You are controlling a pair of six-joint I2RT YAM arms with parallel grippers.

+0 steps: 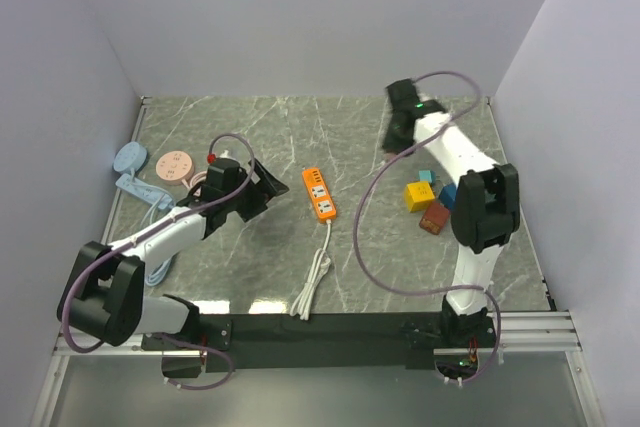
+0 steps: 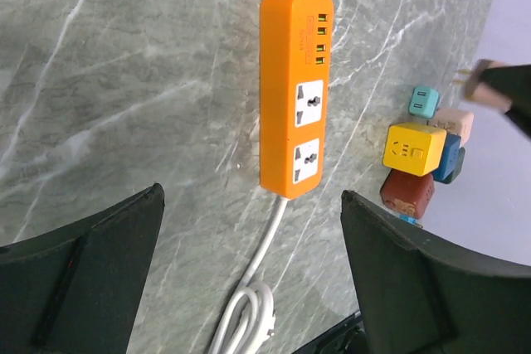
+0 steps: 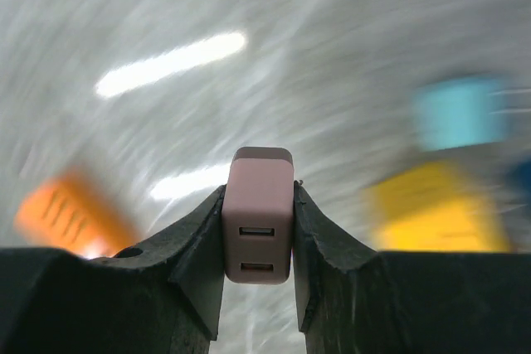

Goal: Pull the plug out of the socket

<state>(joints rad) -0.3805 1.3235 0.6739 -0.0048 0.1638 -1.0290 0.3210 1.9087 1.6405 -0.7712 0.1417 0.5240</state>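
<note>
The pink plug is clear of the empty sockets, so I should move my right gripper toward the cube adapters, over bare table (image 1: pixel 409 174) (image 3: pixel 373 126) beside the teal one.
The orange power strip (image 1: pixel 320 194) lies flat in the middle of the table, and in the left wrist view (image 2: pixel 292 97) its sockets are empty. My right gripper (image 3: pixel 258 195) is shut on a pink plug (image 3: pixel 258 221) with two USB ports, held off the table. From above, that gripper (image 1: pixel 397 135) hangs near the back edge, just right of the middle and not far from the strip. The plug's prongs show blurred in the left wrist view (image 2: pixel 479 80). My left gripper (image 1: pixel 262 187) is open and empty, left of the strip, its jaws (image 2: pixel 251 196) wide apart above bare table.
The strip's white cable (image 1: pixel 315 277) runs to the near edge and ends in a coil (image 2: pixel 249 312). Several coloured cube adapters (image 1: pixel 430 202) sit at the right (image 2: pixel 419 155). A blue object (image 1: pixel 130 159) and a pink disc (image 1: pixel 177 165) lie at the far left. Walls enclose the table.
</note>
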